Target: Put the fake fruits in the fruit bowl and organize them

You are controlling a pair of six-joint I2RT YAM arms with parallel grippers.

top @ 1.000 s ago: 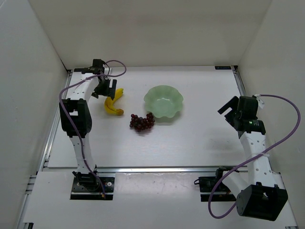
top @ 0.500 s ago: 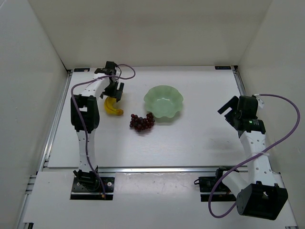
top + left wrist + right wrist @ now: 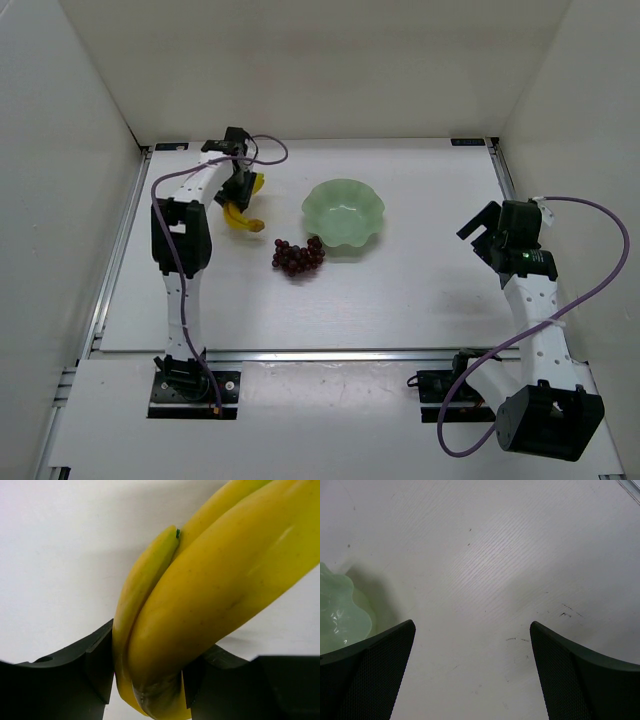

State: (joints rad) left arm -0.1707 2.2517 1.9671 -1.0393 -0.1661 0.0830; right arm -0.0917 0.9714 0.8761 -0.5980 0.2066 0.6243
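I need to lift the bananas in my left gripper next, swing to the right in the top view and let go over the fruit bowl's hollow (image 3: 343, 210), as the bowl is empty.
The yellow banana bunch (image 3: 243, 212) lies at the back left of the table, and my left gripper (image 3: 243, 190) is shut around its middle. In the left wrist view the banana bunch (image 3: 200, 600) fills the frame, pinched between both black fingers (image 3: 95, 670). A cluster of dark purple-red grapes (image 3: 298, 255) rests on the table just in front of the pale green scalloped fruit bowl (image 3: 344, 212). My right gripper (image 3: 487, 232) hangs open to the right of the bowl, with only bare table between its fingers (image 3: 375, 675); the bowl's rim (image 3: 340, 615) shows at the left edge.
White walls enclose the table on three sides. A metal rail (image 3: 120, 250) runs along the left edge, and another rail (image 3: 330, 353) crosses in front of the arm bases. Purple cables (image 3: 600, 270) loop from both arms.
My left gripper moved right over the banana bunch and shut around its middle. The banana's near tip has shifted slightly. The right arm has stayed still.
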